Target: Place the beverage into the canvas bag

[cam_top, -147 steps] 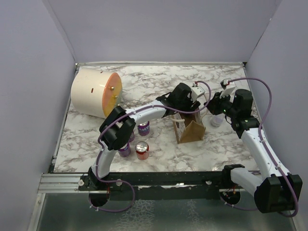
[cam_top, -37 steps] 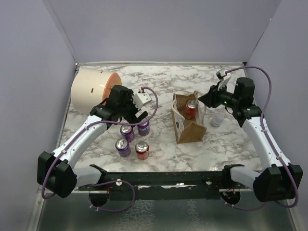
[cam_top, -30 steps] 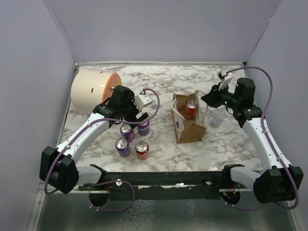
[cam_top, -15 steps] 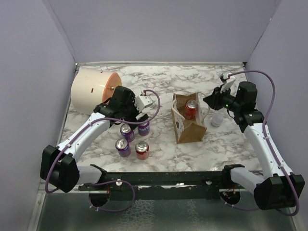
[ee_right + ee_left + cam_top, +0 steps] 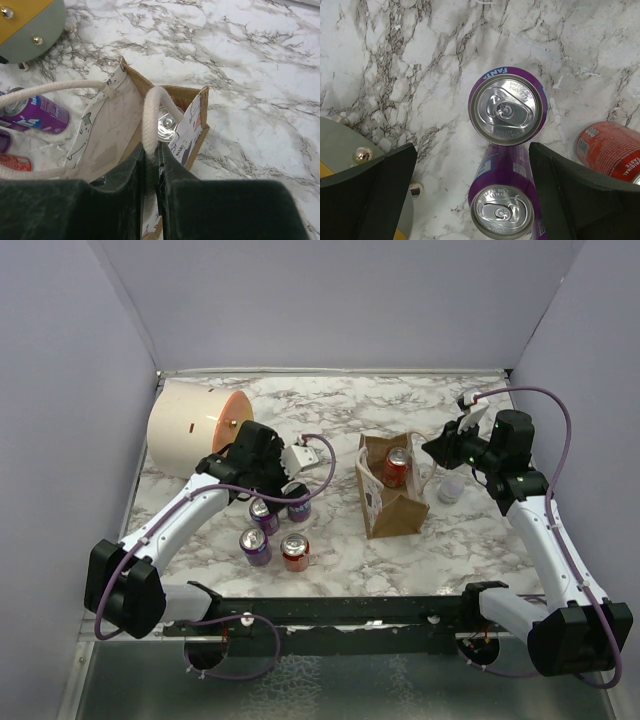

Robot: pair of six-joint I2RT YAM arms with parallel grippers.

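Observation:
I need to lower my left gripper and move it toward the bag until its open fingers are around the bag-side purple can (image 5: 298, 503), because that can is ahead of my fingers.
The brown canvas bag (image 5: 393, 512) stands upright mid-table, and a red beverage can (image 5: 397, 468) stands inside it. My right gripper (image 5: 433, 447) is at the bag's right rim, shut on a white rope handle (image 5: 151, 112). The can's silver top (image 5: 167, 125) shows just beyond the handle. My left gripper (image 5: 287, 490) hangs open over two upright purple cans (image 5: 509, 106). Its fingers (image 5: 372, 192) stand wide on either side of the nearer purple can (image 5: 502, 210), not touching it.
A third purple can (image 5: 255, 545) and a red can (image 5: 295, 551) stand nearer the front. The big cream cylinder (image 5: 195, 430) with an orange face lies at the back left. A small white cup (image 5: 451, 488) sits right of the bag.
My left gripper has moved a long way toward the purple cans and turned slightly. My right gripper's fingers have stayed shut on the rope handle, and the right arm has drifted slightly right.

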